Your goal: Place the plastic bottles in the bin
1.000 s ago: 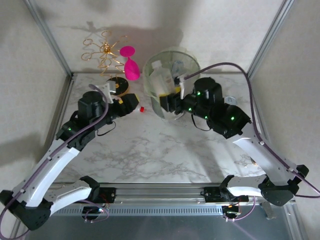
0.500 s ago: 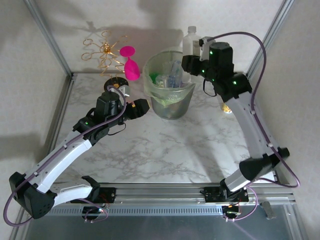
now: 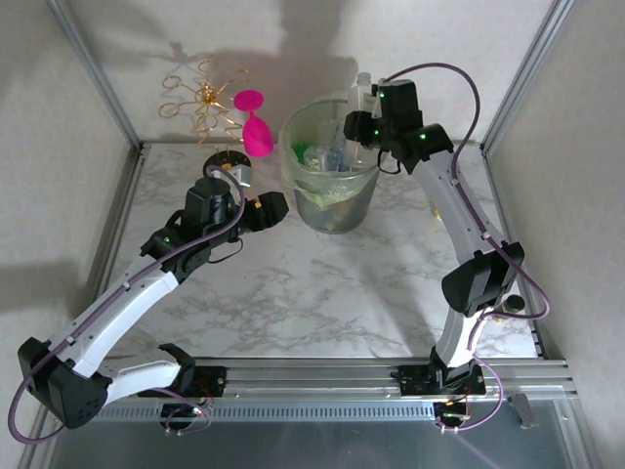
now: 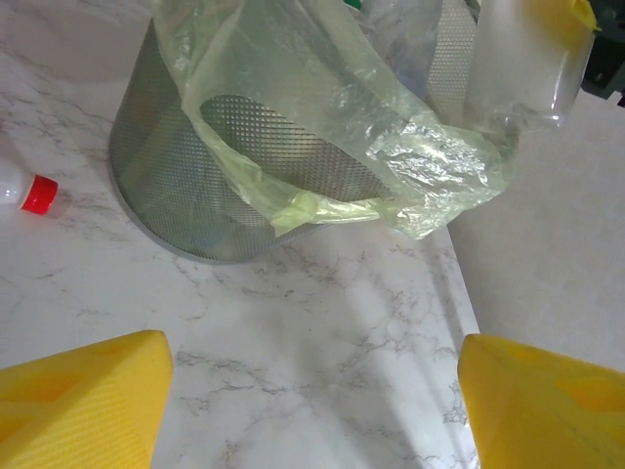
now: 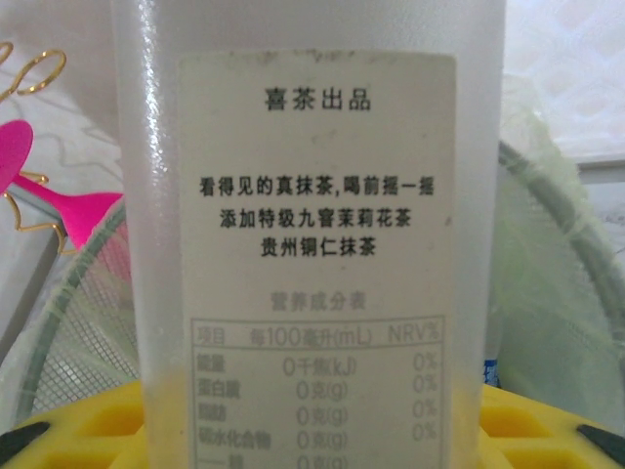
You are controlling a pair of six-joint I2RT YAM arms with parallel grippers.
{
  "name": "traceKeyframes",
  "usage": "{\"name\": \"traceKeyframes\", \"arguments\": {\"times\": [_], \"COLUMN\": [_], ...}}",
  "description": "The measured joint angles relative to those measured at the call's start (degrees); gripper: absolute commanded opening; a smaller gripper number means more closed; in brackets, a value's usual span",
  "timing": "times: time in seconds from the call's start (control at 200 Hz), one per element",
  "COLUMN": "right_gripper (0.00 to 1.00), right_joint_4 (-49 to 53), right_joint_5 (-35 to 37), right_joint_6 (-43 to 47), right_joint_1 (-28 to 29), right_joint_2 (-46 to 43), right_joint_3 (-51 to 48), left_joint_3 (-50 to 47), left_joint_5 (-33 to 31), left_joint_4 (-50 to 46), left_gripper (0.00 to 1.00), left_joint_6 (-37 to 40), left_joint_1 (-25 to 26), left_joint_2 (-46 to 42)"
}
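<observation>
The bottle is still hanging near the bin's rim, so I need to move my right gripper next from the bin's rim toward the pink goblet, over the open middle of the bin, and let go of the bottle there.
My right gripper (image 3: 365, 109) hangs over the far right rim of the bin (image 3: 305, 188), shut on a frosted clear plastic bottle (image 5: 312, 225) with a white printed label. The bottle stands upright between the yellow fingers (image 5: 83, 430), and it also appears as the held bottle (image 4: 522, 59) at the top right of the left wrist view. Several bottles (image 3: 330, 156) lie inside the green-lined bin. My left gripper (image 3: 273, 209) hovers high at the bin's left, open and empty (image 4: 312, 357). A small bottle with a red cap (image 4: 27, 191) lies on the table beside the mesh wall of the bin (image 4: 166, 166).
A pink goblet (image 3: 256, 131) and a gold wire rack (image 3: 203, 106) stand at the back left. A round dark-and-yellow thing (image 3: 232, 168) sits behind my left arm. Metal frame posts (image 3: 98, 73) flank the marble table (image 3: 322, 293).
The right arm moved from in front of the bin, carrying the bottle down and behind it, then came left over the far rim. The left gripper shifted slightly right.
</observation>
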State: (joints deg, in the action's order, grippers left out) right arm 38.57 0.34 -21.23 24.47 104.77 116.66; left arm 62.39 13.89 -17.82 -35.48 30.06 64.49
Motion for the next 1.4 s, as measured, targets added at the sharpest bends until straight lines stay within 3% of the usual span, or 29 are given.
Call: {"name": "traceKeyframes", "arguments": {"times": [0.38, 0.811, 0.921, 1.182, 1.397], "right_gripper": [0.48, 0.74, 0.73, 0.58, 0.60], "right_joint_4": [4.15, 6.23, 6.12, 3.02, 1.31], "right_joint_5": [-1.53, 5.03, 6.05, 4.94, 1.11], "right_joint_6": [7.72, 14.49, 14.47, 13.97, 13.25], "right_joint_1": [5.64, 8.70, 8.70, 8.68, 8.02], "right_joint_2": [8.07, 9.88, 9.86, 6.78, 6.12], "right_joint_3": [7.21, 8.39, 8.76, 9.05, 9.44], "left_joint_3": [-0.37, -0.39, -0.39, -0.39, -0.39], "left_joint_5": [-0.87, -1.99, -2.58, -3.26, -3.65], "left_joint_4": [0.00, -0.04, -0.11, -0.26, -0.46], "left_gripper": [0.77, 0.77, 0.77, 0.77, 0.77], "left_joint_6": [-0.04, -0.07, -0.04, -0.04, -0.04], "left_joint_1": [-2.45, -3.17, -3.17, -3.34, -3.69], "left_joint_2": [-1.66, -2.27, -2.54, -3.39, -3.76]}}
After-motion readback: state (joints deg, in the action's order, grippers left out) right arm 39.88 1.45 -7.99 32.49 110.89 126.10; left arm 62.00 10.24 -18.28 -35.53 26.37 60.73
